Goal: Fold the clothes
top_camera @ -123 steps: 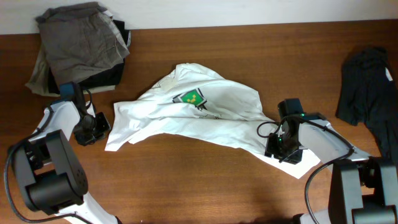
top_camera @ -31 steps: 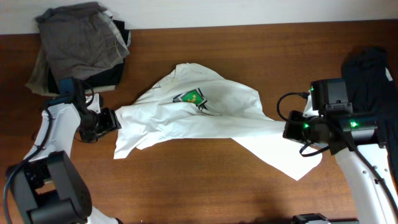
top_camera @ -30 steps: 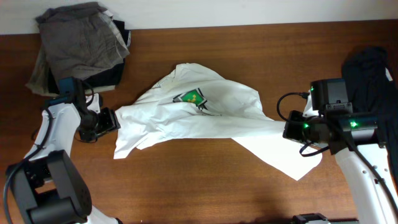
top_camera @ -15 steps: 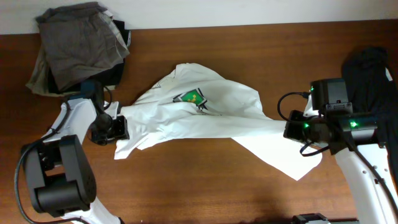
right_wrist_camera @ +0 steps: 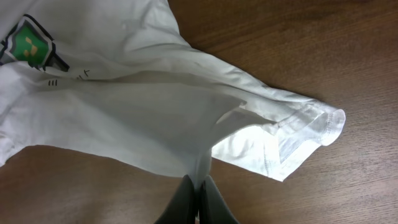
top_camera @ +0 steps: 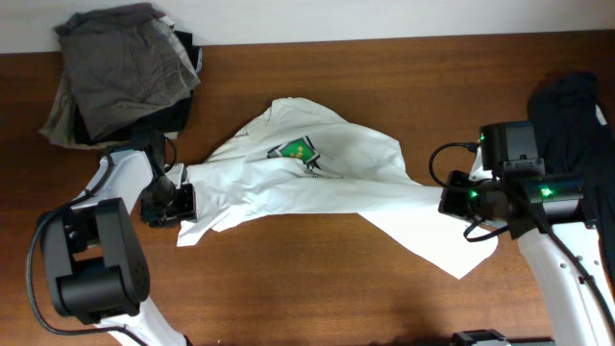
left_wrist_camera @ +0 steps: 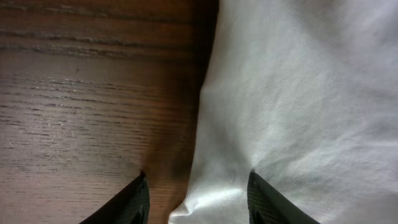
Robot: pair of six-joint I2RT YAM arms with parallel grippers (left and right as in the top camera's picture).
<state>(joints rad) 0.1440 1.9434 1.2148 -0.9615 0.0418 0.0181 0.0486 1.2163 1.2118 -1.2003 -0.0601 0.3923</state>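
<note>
The bare tabletop outward of my right gripper has room for the crumpled shirt, so next I will raise the pinched fold, carry it outward, lower it and release it.
A white T-shirt [top_camera: 317,173] with a green chest print lies crumpled across the middle of the table. My left gripper [top_camera: 183,200] is open at the shirt's left edge, its fingers [left_wrist_camera: 196,199] either side of the cloth edge [left_wrist_camera: 292,106] low over the wood. My right gripper [top_camera: 450,202] is shut on a fold of the shirt [right_wrist_camera: 155,112] at its right side and holds it lifted; the pinch shows between the fingers [right_wrist_camera: 199,186]. The shirt's hem [right_wrist_camera: 311,124] hangs to the right.
A stack of folded grey and dark clothes [top_camera: 125,67] sits at the back left. A dark garment [top_camera: 572,125] lies at the right edge. Bare wooden tabletop [top_camera: 317,279] runs along the front.
My left gripper has moved right onto the shirt's left edge. My right gripper rose earlier with the shirt's fold and has held still for the last second.
</note>
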